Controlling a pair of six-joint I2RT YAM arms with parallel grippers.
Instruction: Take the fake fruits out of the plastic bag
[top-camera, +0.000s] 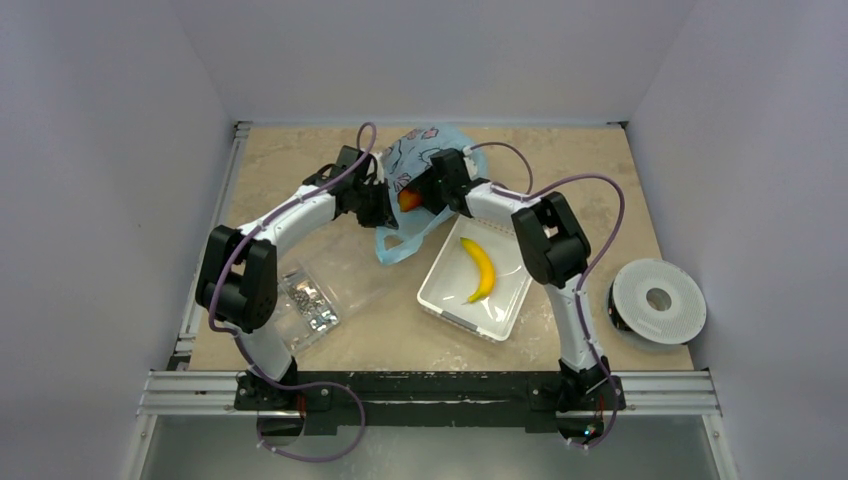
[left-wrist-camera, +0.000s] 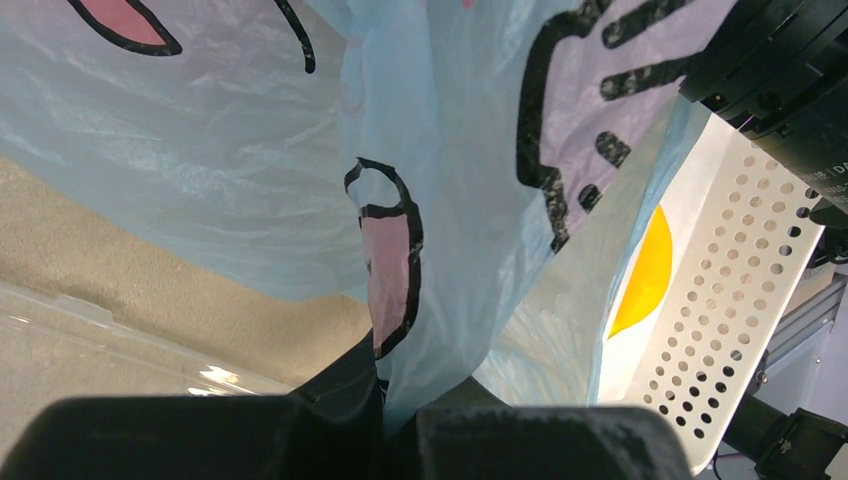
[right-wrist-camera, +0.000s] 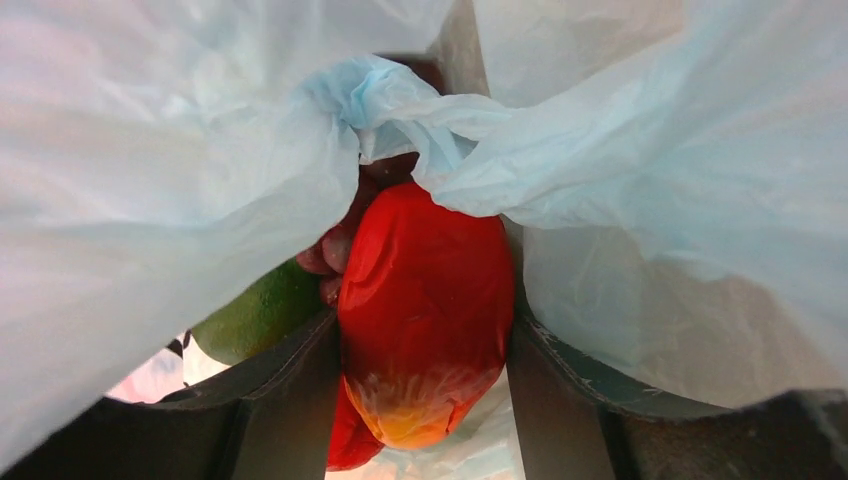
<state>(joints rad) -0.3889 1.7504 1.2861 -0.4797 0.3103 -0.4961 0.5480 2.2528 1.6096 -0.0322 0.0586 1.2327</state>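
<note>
My right gripper will go up from the bag (top-camera: 425, 150) next. It will then move back and down to let go of the mango on the bottom of the tray next to the banana (top-camera: 448, 281), because that spot is empty.
The light-blue plastic bag (top-camera: 425, 150) lies at the back middle of the table. My left gripper (top-camera: 383, 203) is shut on a fold of the plastic bag (left-wrist-camera: 440, 300) at its left side. My right gripper (top-camera: 418, 195) is inside the bag's mouth, shut on the orange-red mango (right-wrist-camera: 425, 310), which also shows in the top view (top-camera: 408, 199). A green avocado-like fruit (right-wrist-camera: 262, 315) and part of the dark-red grape bunch (right-wrist-camera: 335, 250) sit just left of and behind the mango. A second red fruit (right-wrist-camera: 352, 440) shows under it. The plum is hidden.
A white tray (top-camera: 445, 290) holding a yellow banana (top-camera: 479, 268) stands right of the bag, under my right arm. A clear packet of metal bits (top-camera: 308, 303) lies front left. A round white perforated object (top-camera: 657, 300) sits at the right edge.
</note>
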